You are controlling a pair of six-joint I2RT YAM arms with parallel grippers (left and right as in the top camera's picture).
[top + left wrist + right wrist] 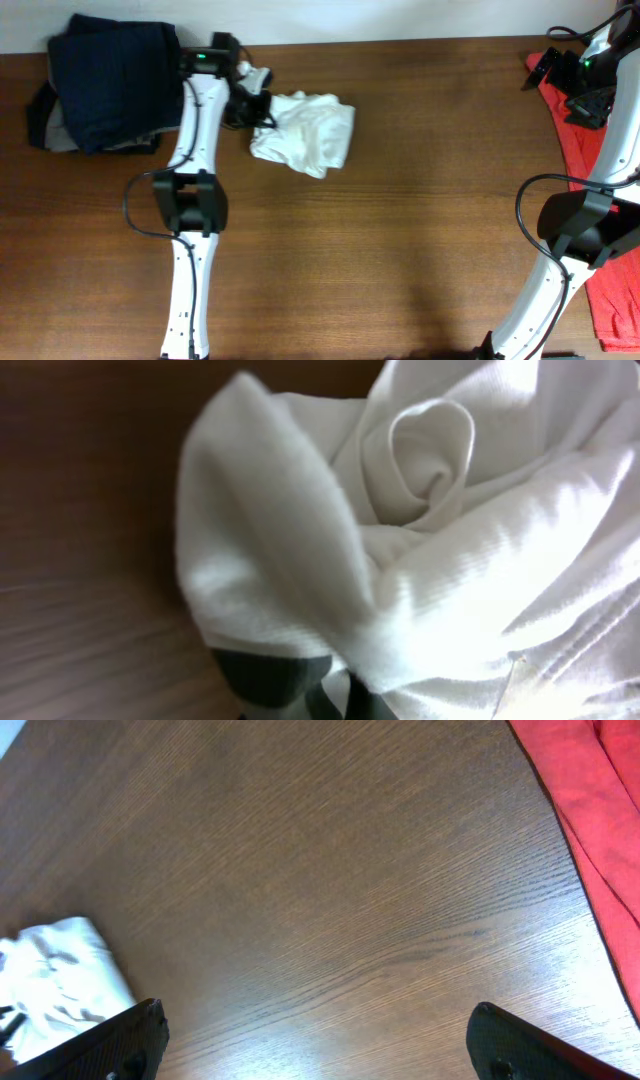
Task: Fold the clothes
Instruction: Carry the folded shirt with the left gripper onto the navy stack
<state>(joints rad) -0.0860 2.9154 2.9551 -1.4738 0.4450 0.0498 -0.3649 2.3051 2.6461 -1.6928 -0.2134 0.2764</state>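
Note:
My left gripper will next carry the white T-shirt (305,132) to the left in the overhead view and release it on top of the navy pile, because folded clothes are stacked there.
The white T-shirt (305,132) lies crumpled in a bunch on the brown table, back left of centre; its print is hidden. My left gripper (256,106) is at the bunch's left edge. In the left wrist view the T-shirt (420,510) fills the middle and right, with bare wood at the left, and the dark fingers of the left gripper (338,682) are pinched together with white cloth between them. My right gripper (566,76) is open and empty at the far right back. In the right wrist view its fingers (320,1030) are wide apart over bare wood, with the white T-shirt (55,985) far off at the left.
A pile of dark navy folded garments (115,80) lies at the back left corner, just left of the left arm. A red T-shirt (612,290) lies along the right table edge under the right arm and shows in the right wrist view (590,810).

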